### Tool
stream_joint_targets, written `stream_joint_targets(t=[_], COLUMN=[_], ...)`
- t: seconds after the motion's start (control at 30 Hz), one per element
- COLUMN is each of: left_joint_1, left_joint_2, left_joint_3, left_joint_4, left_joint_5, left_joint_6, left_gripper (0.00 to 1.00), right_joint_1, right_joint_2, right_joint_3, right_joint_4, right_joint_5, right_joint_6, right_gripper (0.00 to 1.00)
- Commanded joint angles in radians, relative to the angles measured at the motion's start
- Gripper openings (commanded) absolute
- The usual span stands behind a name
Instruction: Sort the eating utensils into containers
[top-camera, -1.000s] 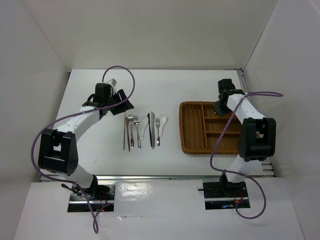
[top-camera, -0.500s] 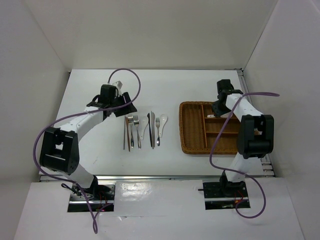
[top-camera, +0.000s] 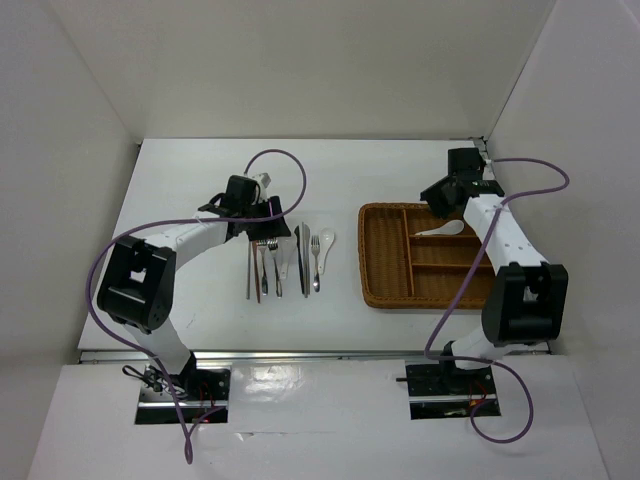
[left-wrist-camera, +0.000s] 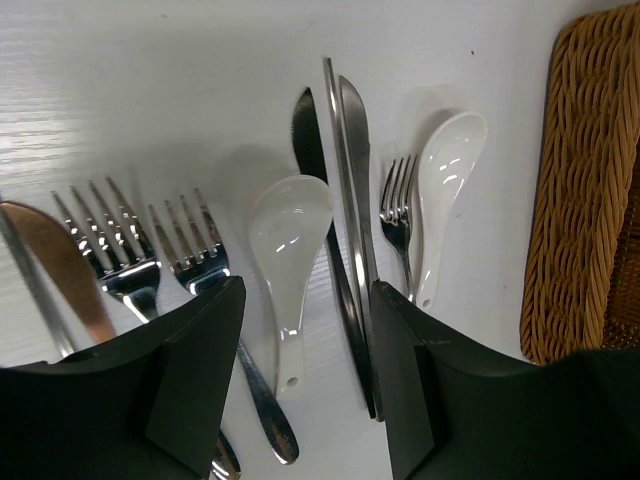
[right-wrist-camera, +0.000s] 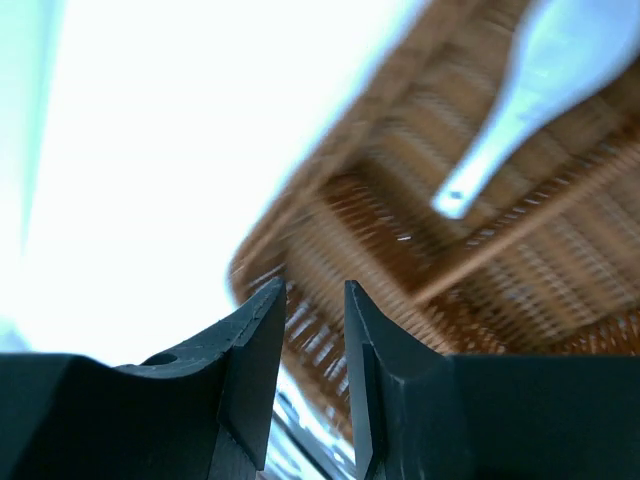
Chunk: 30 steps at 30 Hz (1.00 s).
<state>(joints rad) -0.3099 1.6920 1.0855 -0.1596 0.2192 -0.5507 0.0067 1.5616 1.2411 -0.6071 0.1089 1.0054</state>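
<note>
The white soup spoon (top-camera: 290, 255) lies below the left gripper's open fingers, so the left gripper should move down onto the bowl's edge nearest the forks and close on it.
The utensils lie in a row on the white table: a silver chopstick, a brown knife (top-camera: 250, 270), two forks (top-camera: 268, 262), a white soup spoon (top-camera: 290, 255), two knives (top-camera: 304, 258), a small fork (top-camera: 315, 268) and a second white spoon (top-camera: 326, 241). My left gripper (top-camera: 271, 222) is open over the row's far end. In the left wrist view its jaws (left-wrist-camera: 305, 300) straddle the handle of the white spoon (left-wrist-camera: 288, 235), with the knives (left-wrist-camera: 347, 200) beside it. The wicker tray (top-camera: 368, 262) holds one white spoon (top-camera: 440, 230). My right gripper (top-camera: 441, 197) is open and empty above the tray's far edge.
White walls close in the table on the left, the back and the right. The tray's rim (left-wrist-camera: 585, 180) shows just right of the utensil row in the left wrist view. The right wrist view shows the tray's dividers (right-wrist-camera: 520, 235) and the white spoon (right-wrist-camera: 530, 85) in it.
My left gripper has moved right, from beside the row to over the forks and spoon. My right gripper has pulled back from the tray, and a white spoon now shows lying in it.
</note>
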Motion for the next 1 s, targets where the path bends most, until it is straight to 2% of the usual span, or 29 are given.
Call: stream_joint_targets(t=[0.0, 0.27, 0.63, 0.8, 0.97], left_joint_1=[-0.015, -0.015, 0.015, 0.015, 0.015], left_joint_2=[0.030, 0.090, 0.169, 0.205, 0.238], left_joint_3=[0.027, 0.036, 0.065, 0.074, 0.083], left_joint_4=[0.066, 0.075, 0.126, 0.135, 0.144], left_joint_5=[0.029, 0.020, 0.063, 0.100, 0.109], left_joint_6=[0.026, 0.026, 0.006, -0.003, -0.012], left_gripper=[0.67, 0.65, 0.62, 0.55, 0.44], right_joint_1=[0.003, 0.012, 0.012, 0.012, 0.012], right_joint_2=[-0.107, -0.225, -0.216, -0.184, -0.175], right_joint_3=[-0.031, -0.130, -0.111, -0.091, -0.091], right_joint_4=[0.125, 0.181, 0.253, 0.253, 0.265], right_joint_5=[-0.109, -0.167, -0.245, -0.255, -0.299], right_joint_6=[-0.168, -0.245, -0.320, -0.320, -0.341], right_gripper=[0.38, 0.38, 0.35, 0.34, 0.34])
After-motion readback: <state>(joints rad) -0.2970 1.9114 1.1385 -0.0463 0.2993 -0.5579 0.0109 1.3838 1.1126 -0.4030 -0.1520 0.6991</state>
